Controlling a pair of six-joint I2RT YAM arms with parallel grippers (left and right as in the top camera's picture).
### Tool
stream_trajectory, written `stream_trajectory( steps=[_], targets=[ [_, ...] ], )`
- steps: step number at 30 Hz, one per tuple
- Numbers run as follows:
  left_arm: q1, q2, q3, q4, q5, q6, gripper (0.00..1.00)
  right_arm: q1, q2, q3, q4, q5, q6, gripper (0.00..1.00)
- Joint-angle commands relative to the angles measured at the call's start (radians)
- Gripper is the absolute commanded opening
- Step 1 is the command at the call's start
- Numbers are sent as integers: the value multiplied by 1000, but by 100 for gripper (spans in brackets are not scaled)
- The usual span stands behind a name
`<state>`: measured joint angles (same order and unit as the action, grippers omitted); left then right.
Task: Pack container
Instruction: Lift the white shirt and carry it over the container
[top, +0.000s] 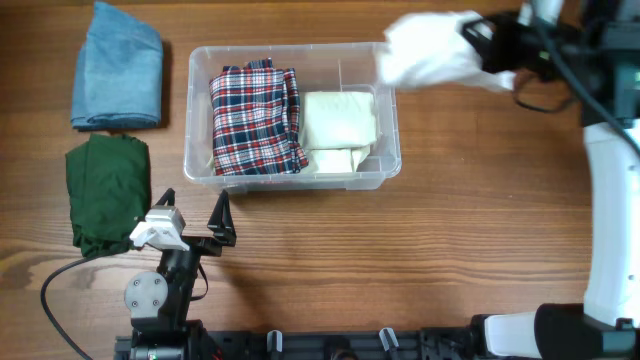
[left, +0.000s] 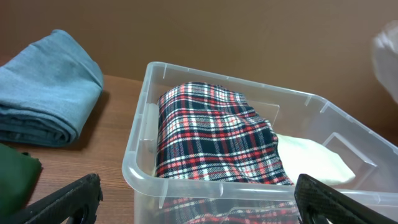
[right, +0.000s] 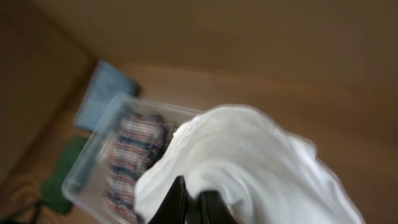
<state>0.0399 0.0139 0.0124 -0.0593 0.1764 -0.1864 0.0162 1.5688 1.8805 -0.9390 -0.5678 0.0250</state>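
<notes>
Next, my right gripper carries the white cloth over the plaid cloth, which is below the gripper and to its left in the overhead view, then lowers and releases.
The clear plastic container (top: 392, 128) stands mid-table, holding a plaid cloth (top: 256, 120) on its left side and a cream cloth (top: 340, 122) on its right. My right gripper (top: 478, 45) is shut on a white cloth (top: 430, 52), which hangs in the air over the container's far right corner. The right wrist view shows the same white cloth (right: 249, 162) draped over the shut fingers (right: 177, 202), above the container (right: 87, 168). My left gripper (top: 193, 212) stands wide open and empty just in front of the container's near left corner (left: 140, 177).
A folded blue cloth (top: 118, 66) lies at the far left, with a folded dark green cloth (top: 107, 192) below it, just left of my left gripper. The right arm (top: 610, 190) runs down the right side of the table.
</notes>
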Motion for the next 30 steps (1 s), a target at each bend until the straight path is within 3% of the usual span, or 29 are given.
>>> stream_trajectory(
  steps=[1, 10, 24, 30],
  targets=[
    [5, -5, -6, -1, -10, -5, 100, 143, -11, 33, 133, -8, 104, 4],
    [5, -5, -6, -1, -10, -5, 100, 446, 168, 33, 487, 13, 160, 4],
    [5, -5, -6, -1, -10, -5, 100, 568, 386, 33, 954, -62, 165, 4],
    [5, -5, -6, -1, -10, -5, 100, 599, 456, 33, 1015, -144, 159, 4]
  ],
)
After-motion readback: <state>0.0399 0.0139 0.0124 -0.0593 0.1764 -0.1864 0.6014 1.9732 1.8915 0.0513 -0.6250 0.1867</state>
